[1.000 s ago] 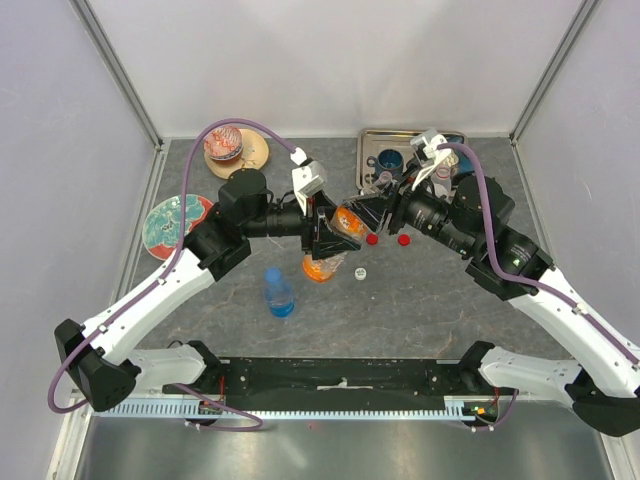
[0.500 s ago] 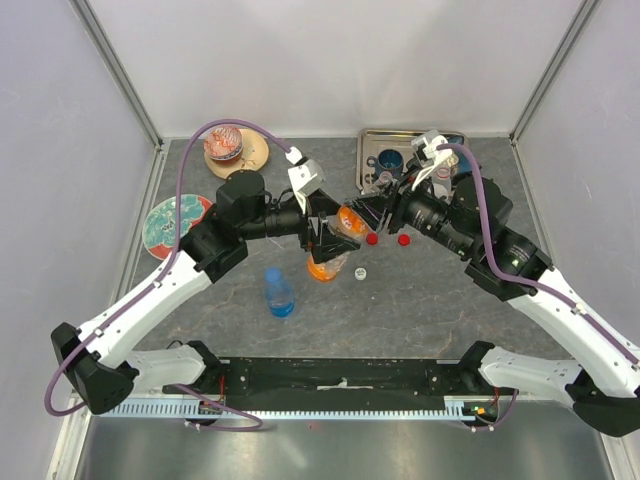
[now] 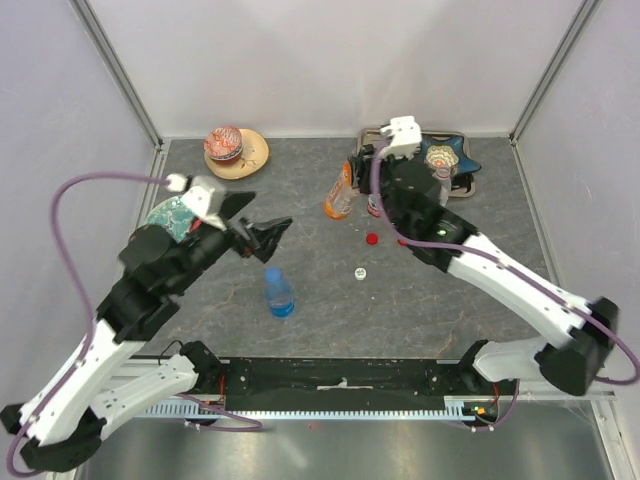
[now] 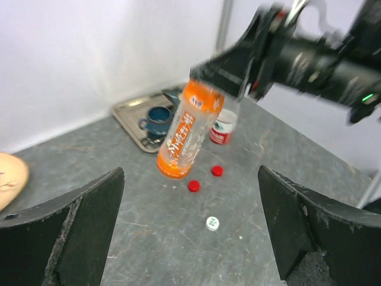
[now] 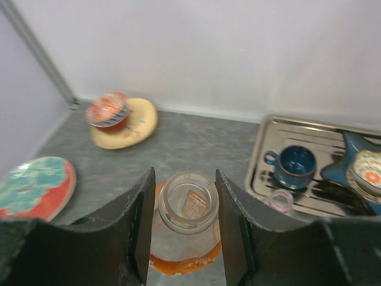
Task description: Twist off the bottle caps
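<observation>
The orange bottle's neck is already uncapped, so the robot's right gripper should go down and to the left in the top view and tilt the bottle upright onto empty table [image 3: 324, 225].
The orange bottle [image 5: 184, 250] hangs tilted with its neck open and no cap, just in front of the tray. My right gripper [image 5: 186, 221] is shut on its neck [image 3: 338, 195]. My left gripper [image 4: 190, 174] is open and empty, well back from the bottle [image 4: 189, 131], at the left [image 3: 272, 236]. Two red caps [image 4: 193, 186] [image 4: 218, 171] and a white cap [image 4: 212, 223] lie loose on the table. A red-labelled bottle [image 4: 224, 127] stands behind the orange one. The blue bottle [image 3: 279, 293] stands alone, blue cap on.
A metal tray [image 5: 265, 140] at the back right holds a blue cup [image 5: 296, 164] and a star-shaped dish [image 5: 357, 170]. A yellow plate with a bowl [image 3: 236, 148] sits at the back left, a teal and red plate [image 5: 33, 187] at the left.
My left gripper opened, let go of the orange bottle and pulled back to the left. The right arm carried the bottle away from the table's middle toward the tray.
</observation>
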Motion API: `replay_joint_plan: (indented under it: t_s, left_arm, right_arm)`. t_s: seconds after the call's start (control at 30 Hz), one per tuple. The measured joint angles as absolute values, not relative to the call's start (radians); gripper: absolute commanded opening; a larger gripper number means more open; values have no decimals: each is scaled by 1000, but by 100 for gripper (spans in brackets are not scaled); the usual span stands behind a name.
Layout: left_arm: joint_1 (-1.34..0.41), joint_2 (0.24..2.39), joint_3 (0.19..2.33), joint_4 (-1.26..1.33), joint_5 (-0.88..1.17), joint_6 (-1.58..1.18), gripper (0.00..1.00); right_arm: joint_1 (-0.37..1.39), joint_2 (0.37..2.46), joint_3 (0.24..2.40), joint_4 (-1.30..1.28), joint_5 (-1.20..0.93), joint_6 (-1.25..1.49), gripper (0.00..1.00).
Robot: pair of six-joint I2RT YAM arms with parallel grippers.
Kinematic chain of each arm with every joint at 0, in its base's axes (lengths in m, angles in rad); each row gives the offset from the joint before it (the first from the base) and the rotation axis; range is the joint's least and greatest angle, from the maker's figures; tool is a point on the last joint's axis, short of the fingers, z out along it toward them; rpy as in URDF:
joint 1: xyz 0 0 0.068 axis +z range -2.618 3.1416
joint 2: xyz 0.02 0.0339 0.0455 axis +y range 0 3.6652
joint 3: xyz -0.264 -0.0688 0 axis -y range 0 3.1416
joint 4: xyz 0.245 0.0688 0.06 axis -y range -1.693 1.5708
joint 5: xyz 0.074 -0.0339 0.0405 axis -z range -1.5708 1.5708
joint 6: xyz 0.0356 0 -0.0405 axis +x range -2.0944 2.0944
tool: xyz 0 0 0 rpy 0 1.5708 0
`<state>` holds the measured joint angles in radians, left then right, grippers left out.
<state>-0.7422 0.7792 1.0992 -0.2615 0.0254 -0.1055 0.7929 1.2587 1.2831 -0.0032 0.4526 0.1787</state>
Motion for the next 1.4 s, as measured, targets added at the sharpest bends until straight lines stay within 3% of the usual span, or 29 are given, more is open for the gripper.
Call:
replay_joint_plan:
  t_s: [0.23,0.43,0.93,1.03,1.17,1.27,1.4]
  left_arm:
    - [-742,550,989,-279,-125,-107,99]
    - [-742,540,927,-324,-149,-107,100]
    - [-742,598,881,-334,-155,-107,100]
    - [-742,602,876,-332,-155,-107,100]
    - [-742,602,876,-321,-155,-107,99]
    - [-742,602,876,-318,-155,-107,100]
    - [-742,602,876,-316,-155,-107,100]
  right_arm:
    - [791,1567,1251,242,624,41,0]
    - [788,1742,1281,324,677,-7,0]
    - [778,1888,1319,422,731,-54,0]
    - [776,1894,1327,420,732,-53,11]
    - [776,1897,1339,400,733,-48,36]
    - [776,1897,1347,381,735,-39,48]
    - [776,1897,1359,352,735,-25,51]
